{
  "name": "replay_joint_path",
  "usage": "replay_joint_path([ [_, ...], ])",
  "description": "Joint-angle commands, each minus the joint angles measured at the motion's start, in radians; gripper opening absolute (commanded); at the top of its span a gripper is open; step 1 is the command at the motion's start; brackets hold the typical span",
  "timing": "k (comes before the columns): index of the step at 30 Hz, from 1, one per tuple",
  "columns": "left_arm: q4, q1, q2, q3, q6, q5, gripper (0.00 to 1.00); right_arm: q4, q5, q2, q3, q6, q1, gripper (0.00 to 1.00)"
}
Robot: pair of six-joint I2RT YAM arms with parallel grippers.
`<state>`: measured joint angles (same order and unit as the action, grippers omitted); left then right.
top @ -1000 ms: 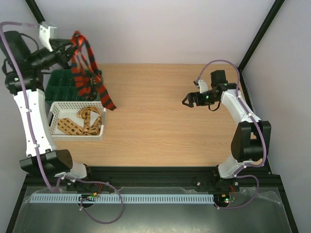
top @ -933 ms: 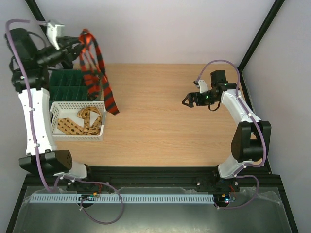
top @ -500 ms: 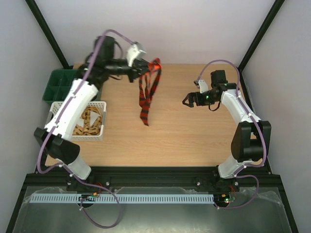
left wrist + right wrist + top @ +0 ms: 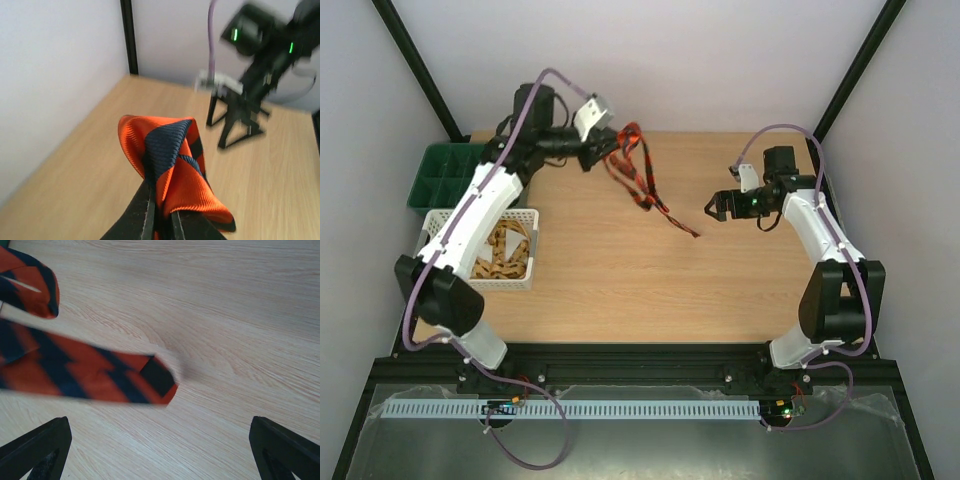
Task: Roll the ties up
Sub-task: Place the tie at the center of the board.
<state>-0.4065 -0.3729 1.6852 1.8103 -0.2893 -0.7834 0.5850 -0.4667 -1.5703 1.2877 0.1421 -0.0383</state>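
Observation:
Bare wood beside the white basket is below my left gripper and back from it. My left gripper should next lower the hanging tie back there and let go of its bunched fold.
A red-and-black striped tie hangs in the air over the back middle of the table, pinched in my left gripper, which is shut on a bunched fold of it. Its loose tail streams out to the right, and the tip ends just short of my right gripper. In the right wrist view the blurred tail end floats above the wood between and ahead of the wide-open fingers, touching neither. A tan patterned tie lies in the white basket.
The white lattice basket stands at the left, partly under my left arm. Behind it sits the green compartment tray. Black frame posts rise at both back corners.
My left arm swung from above the green tray to the table's back middle, carrying the striped tie. The tail flew out towards the right gripper, which shifted slightly.

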Motion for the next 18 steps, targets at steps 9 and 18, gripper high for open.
replay_joint_path([
  [9,-0.162,-0.074,-0.147,-0.671,-0.635,0.363,0.02,0.111,-0.079,-0.088,0.052,0.086,0.000,0.91],
  [18,-0.204,-0.070,-0.204,-0.860,-0.781,0.543,0.04,0.099,-0.065,-0.264,0.163,0.103,-0.147,0.63],
])
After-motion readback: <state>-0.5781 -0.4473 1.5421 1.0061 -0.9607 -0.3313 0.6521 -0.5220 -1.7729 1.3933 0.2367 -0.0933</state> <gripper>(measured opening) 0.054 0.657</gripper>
